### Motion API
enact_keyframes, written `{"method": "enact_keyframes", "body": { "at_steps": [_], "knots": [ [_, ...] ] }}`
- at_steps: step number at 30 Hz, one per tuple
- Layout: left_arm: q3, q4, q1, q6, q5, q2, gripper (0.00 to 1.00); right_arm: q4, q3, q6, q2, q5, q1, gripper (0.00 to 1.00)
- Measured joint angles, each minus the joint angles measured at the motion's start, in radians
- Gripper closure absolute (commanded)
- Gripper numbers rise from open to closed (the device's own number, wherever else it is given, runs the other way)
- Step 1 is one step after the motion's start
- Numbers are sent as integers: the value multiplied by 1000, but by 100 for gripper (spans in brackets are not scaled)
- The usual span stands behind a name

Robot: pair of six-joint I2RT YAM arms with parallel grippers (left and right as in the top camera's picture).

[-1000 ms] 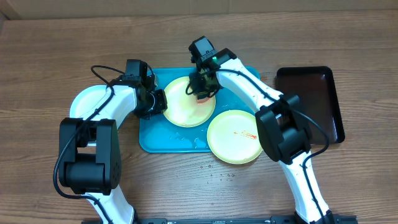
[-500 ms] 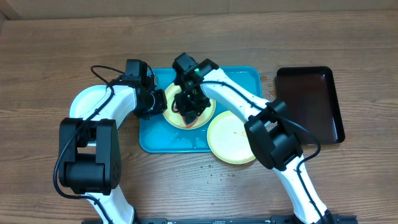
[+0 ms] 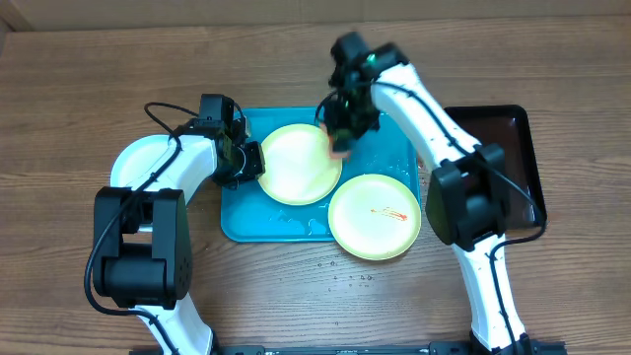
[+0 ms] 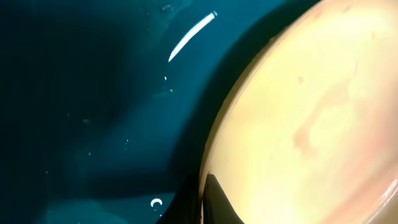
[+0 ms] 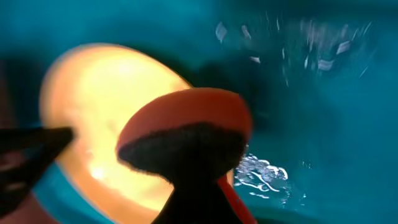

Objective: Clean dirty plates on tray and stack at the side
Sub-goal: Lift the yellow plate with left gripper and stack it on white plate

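I should next lift the plate in my left gripper up off the tray and move it to the left in the overhead view, to release it on top of the light blue plate, which lies aside.
A pale yellow-green plate lies on the turquoise tray. My left gripper is shut on that plate's left rim; in the left wrist view one dark finger lies over the plate, with the tray beside it. My right gripper is shut on an orange sponge at the plate's right edge. In the right wrist view the sponge hangs above the plate and the wet tray. A second yellow-green plate with red smears overlaps the tray's front right corner. A white plate lies left of the tray.
A narrow black tray stands at the right on the wooden table. Water drops lie on the table just in front of the turquoise tray.
My right gripper has swept the sponge from the middle of the held plate up and to the right, to the plate's right edge. The left gripper has kept its hold.
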Motion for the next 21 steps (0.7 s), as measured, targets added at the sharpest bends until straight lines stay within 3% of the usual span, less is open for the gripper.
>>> {"method": "enact_keyframes", "body": {
  "at_steps": [7, 12, 21],
  "knots": [
    [12, -43, 1, 47, -89, -42, 96, -211, 359, -11, 0, -31, 3, 96],
    [14, -61, 1, 72, -177, -177, 96, -326, 602, -12, 0, -42, -31, 96],
    [24, -98, -82, 83, -424, -364, 96, -366, 672, -11, -1, -47, -135, 96]
  ]
}}
